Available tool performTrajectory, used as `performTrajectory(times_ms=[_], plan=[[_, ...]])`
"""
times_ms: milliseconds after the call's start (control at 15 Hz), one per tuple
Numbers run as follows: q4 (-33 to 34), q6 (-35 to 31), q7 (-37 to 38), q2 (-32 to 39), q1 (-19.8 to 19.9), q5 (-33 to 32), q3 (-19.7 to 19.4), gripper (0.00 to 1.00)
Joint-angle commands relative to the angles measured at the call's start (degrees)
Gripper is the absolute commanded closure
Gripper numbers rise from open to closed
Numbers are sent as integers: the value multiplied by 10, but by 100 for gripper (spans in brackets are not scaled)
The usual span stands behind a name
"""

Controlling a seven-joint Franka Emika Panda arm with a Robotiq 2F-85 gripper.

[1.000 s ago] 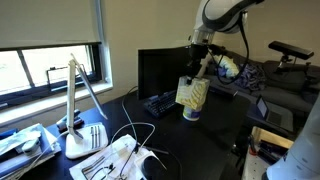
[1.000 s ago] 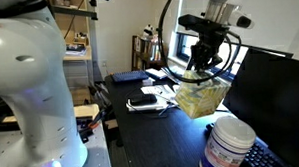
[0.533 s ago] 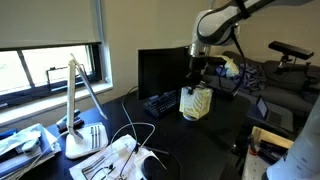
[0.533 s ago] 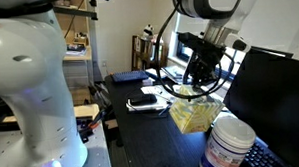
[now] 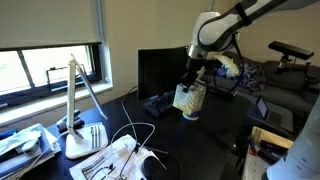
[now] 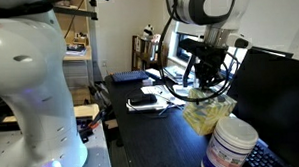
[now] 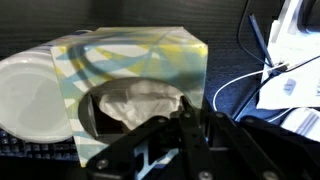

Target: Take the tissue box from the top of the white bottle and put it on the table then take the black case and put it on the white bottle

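Observation:
The tissue box still hangs above the table, so next I need to lower my gripper away from the white bottle (image 6: 232, 146) and release it on the bare tabletop beside the bottle.
My gripper (image 5: 191, 82) is shut on the top edge of the cream and green tissue box (image 5: 188, 98) and holds it tilted, low over the black table (image 5: 215, 142). In an exterior view the tissue box (image 6: 209, 113) hangs from the gripper (image 6: 204, 88), right next to the white bottle (image 6: 232, 146). In the wrist view the gripper (image 7: 192, 120) pinches the wall of the tissue box (image 7: 130, 65) beside its tissue opening, and the white bottle's cap (image 7: 30, 95) lies at the left. A small black case (image 6: 142, 99) lies on white papers farther off.
A black monitor (image 5: 158, 68) and keyboard (image 5: 158, 102) stand behind the box. A white desk lamp (image 5: 78, 110), cables and papers (image 5: 125, 155) crowd the near side. The monitor (image 6: 275, 84) stands beside the bottle.
The gripper has come down with the tissue box, then shifted slightly sideways. The box now hangs more tilted, close beside the white bottle.

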State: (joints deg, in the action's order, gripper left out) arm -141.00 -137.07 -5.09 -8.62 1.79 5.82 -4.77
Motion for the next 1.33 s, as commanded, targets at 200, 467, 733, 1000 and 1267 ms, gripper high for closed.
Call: performTrajectory(times_ms=[200,467,733,1000,1267], plan=[[-65,-84,-39,40,-25,-48,35,95],[-74,-133,-26,71,-23,-92,42,95],[-67,-221,6,116,-12,-125,30,95],[-62,-268,27,155,-10,-126,17,95],[-63,-284,45,173,-17,-115,16,95]])
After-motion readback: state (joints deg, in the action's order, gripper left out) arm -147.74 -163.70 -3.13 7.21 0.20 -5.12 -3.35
